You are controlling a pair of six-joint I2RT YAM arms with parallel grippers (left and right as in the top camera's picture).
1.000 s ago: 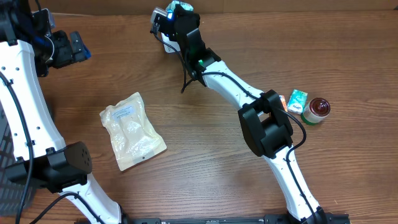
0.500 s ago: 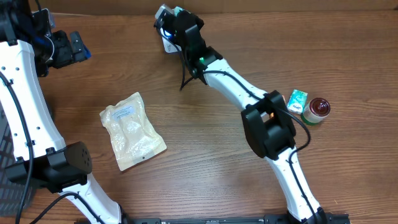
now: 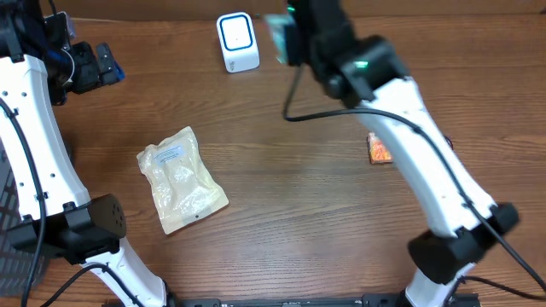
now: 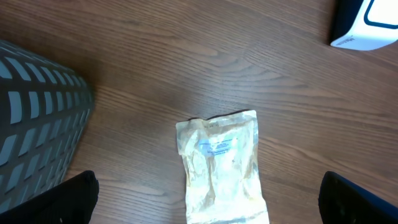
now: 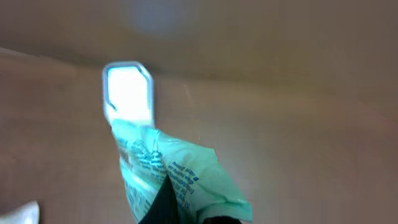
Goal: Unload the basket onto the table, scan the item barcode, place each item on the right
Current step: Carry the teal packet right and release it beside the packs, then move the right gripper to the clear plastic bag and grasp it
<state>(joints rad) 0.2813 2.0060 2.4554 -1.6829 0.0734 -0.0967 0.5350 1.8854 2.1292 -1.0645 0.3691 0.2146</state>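
The right gripper moves back from the scanner next, toward the right in the overhead view, then down to the empty table beside the small orange packet.
My right gripper [image 3: 290, 36] is shut on a pale green printed packet [image 3: 275, 37], held just right of the white barcode scanner [image 3: 237, 41] at the table's back edge. In the right wrist view the green packet [image 5: 177, 177] sticks up from the gripper [image 5: 186, 214], and the scanner [image 5: 127, 93] shows blurred beyond it. My left gripper [image 3: 92, 68] hangs open and empty at the far left. In its wrist view the left gripper [image 4: 214, 202] is above a clear plastic pouch [image 4: 222, 167], its fingertips [image 4: 78, 198] set wide apart.
The clear pouch [image 3: 181, 179] lies left of centre on the wooden table [image 3: 281, 196]. A small orange packet [image 3: 379, 149] lies at the right, beside my right arm. A grey slatted basket [image 4: 34, 118] stands at the left edge. The scanner [image 4: 367, 25] shows at the top, just left of centre.
My right arm has swung right and away from the scanner, carrying the green packet from right at the scanner to just beside it. The left arm has not moved.
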